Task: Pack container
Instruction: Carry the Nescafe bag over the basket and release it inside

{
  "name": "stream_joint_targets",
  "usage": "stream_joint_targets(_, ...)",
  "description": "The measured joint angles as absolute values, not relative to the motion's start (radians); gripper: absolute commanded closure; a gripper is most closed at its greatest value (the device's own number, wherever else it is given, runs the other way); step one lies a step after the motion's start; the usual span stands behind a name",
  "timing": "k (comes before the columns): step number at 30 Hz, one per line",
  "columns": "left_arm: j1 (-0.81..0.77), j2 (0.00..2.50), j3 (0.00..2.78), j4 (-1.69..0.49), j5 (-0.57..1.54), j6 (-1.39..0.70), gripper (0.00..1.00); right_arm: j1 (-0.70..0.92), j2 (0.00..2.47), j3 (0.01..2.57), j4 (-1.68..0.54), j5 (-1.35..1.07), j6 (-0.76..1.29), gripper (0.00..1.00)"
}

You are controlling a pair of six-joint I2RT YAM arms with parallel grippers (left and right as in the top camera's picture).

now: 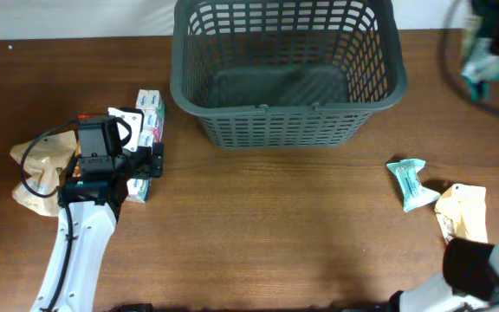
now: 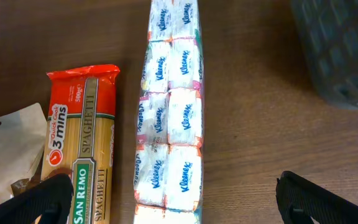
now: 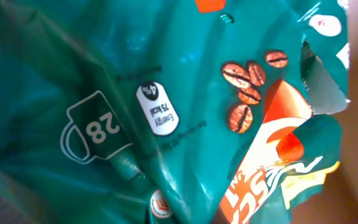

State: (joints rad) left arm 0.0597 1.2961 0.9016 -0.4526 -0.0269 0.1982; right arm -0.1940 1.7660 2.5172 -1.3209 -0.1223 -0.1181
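Observation:
My right gripper will next swing left in the overhead view and lower the coffee bag (image 1: 479, 74) to the container's empty bottom to release it.
The container (image 1: 288, 121), a large dark grey lattice basket, stands at the back middle of the table, and its corner shows in the left wrist view (image 2: 340, 56). My left gripper (image 1: 118, 163) (image 2: 185, 202) is open and low over a long Kleenex tissue pack (image 2: 169, 118) (image 1: 150, 117). Its fingers straddle the pack and a San Remo spaghetti packet (image 2: 82, 143). My right gripper (image 1: 492, 43) is raised at the far right, blurred, holding a teal coffee bag (image 3: 166, 112) (image 1: 479, 74). The bag fills the right wrist view and hides the fingers.
A crumpled brown paper bag (image 1: 37, 169) (image 2: 5, 155) lies left of the left arm. A small teal packet (image 1: 410, 182) and a tan pouch (image 1: 463, 212) lie on the wood table at the right. The right arm's base (image 1: 475, 269) is at the front right.

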Motion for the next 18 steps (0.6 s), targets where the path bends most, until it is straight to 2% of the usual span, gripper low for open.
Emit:
stream_joint_targets(9,0.060,1.296,0.902,-0.452,-0.027,0.198,0.01,0.154,1.792,2.517,-1.291,-0.245,-0.265,0.96)
stream_joint_targets(18,0.060,1.296,0.902,-0.452,-0.027,0.198,0.01,0.253,2.018,2.517,-1.274,-0.252,-0.289,0.96)
